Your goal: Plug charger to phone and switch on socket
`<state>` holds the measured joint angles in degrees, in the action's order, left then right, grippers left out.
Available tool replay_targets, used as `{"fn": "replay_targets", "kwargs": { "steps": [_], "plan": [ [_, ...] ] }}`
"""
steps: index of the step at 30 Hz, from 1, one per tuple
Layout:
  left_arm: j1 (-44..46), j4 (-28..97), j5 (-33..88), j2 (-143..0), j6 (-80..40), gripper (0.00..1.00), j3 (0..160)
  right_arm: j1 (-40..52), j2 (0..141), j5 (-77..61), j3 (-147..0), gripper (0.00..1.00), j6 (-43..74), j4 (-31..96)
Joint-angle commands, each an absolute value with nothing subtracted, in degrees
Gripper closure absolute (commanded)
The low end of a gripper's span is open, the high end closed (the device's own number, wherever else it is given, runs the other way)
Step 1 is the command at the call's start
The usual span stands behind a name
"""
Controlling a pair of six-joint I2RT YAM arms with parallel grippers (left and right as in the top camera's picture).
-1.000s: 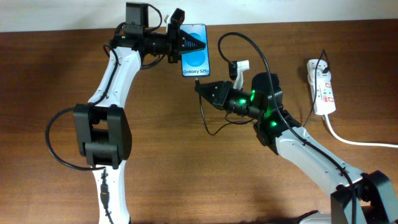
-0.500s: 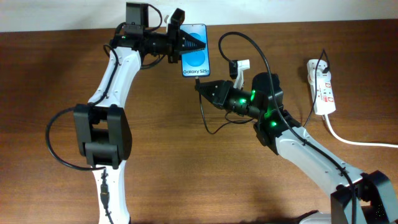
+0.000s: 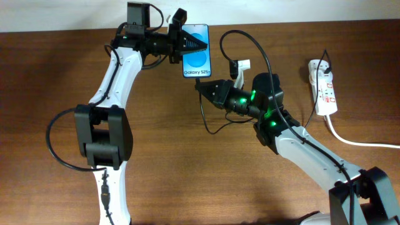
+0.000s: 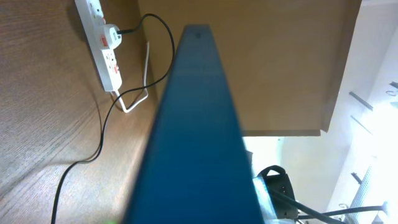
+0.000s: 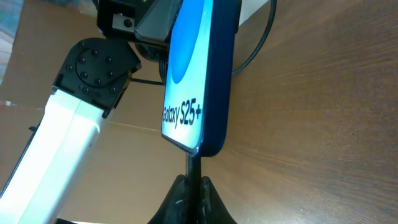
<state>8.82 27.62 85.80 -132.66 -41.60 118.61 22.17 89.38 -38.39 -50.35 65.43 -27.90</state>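
My right gripper is holding the charger plug (image 5: pixel 193 171) and should pull back from the phone's bottom edge. It should then go down to the bare tabletop and let go there, because that spot is clear.
The phone (image 3: pixel 197 50), blue screen with "Galaxy S25+", is held off the table by my left gripper (image 3: pixel 187 45), shut on its left side. In the left wrist view the phone's dark blue body (image 4: pixel 196 137) fills the middle. My right gripper (image 3: pixel 203 86) is shut on the charger plug (image 5: pixel 193 171), whose tip touches the phone's bottom edge (image 5: pixel 202 146). The black charger cable (image 3: pixel 209 119) loops on the table below. The white socket strip (image 3: pixel 324 86) lies at the far right, also in the left wrist view (image 4: pixel 102 43).
A white mount (image 3: pixel 242 65) with a black cable loop sits on my right arm, at the gripper. The socket's thick white cord (image 3: pixel 356 141) runs off to the right. A plug sits in the strip (image 4: pixel 113 32).
My right gripper has edged slightly up towards the phone's bottom edge with the plug. The left arm and phone have not moved.
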Motion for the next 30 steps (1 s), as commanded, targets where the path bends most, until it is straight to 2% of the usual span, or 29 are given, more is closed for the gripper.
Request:
{"fn": "replay_targets", "kwargs": {
  "steps": [1,6,30],
  "plan": [
    [9.1,27.5,89.0,-131.5,-41.2,1.00,118.9,22.0,89.8,-38.0,-51.0,0.96,65.5,-29.1],
    [8.7,24.6,88.8,-131.5,-41.1,1.00,118.9,22.0,89.7,-42.5,-51.0,0.96,66.1,-29.4],
    [8.1,24.0,89.4,-131.5,-41.1,1.00,118.9,20.9,89.7,-43.1,-51.0,0.96,66.5,-29.5]
  ]
}}
